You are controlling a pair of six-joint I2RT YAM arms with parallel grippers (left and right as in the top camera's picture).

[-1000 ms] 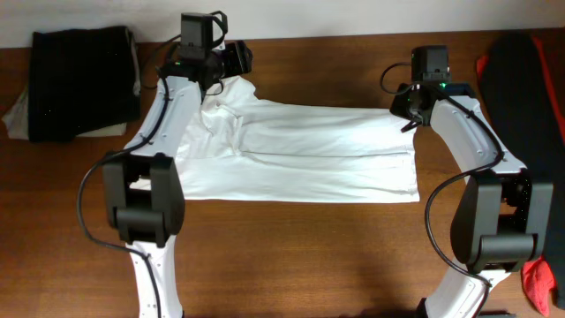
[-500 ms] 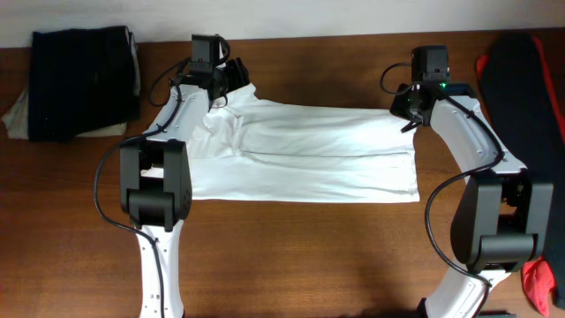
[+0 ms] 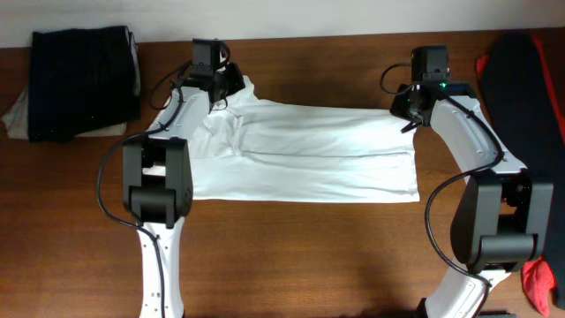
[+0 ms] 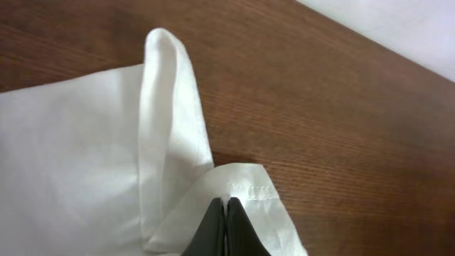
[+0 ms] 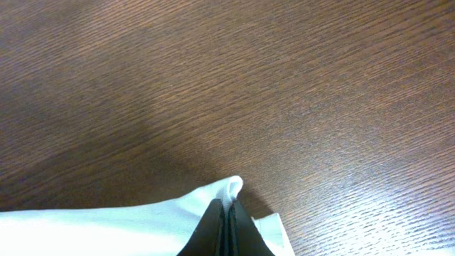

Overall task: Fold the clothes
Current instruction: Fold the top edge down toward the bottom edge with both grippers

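The far part of the garment still lies spread out, so the pinched loop of cloth needs to go back over the garment's near piece next, and my right gripper needs to release it there.
A large white garment lies spread flat across the middle of the brown table, wrinkled at its left end. My left gripper is at the garment's far left corner, shut on a stitched hem; its black fingers press together on the cloth, and a folded strip of fabric stands up beside them. At the far right corner, my right gripper is shut on a pinched fold of the white cloth, with bare wood beyond it.
A folded dark garment lies on pale cloth at the far left of the table. Black and red fabric sits at the right edge, with more red low right. The table's wood shows in front.
My left gripper has come down onto the garment's far left corner and closed on the hem. The right arm has stayed still, still pinching its corner.
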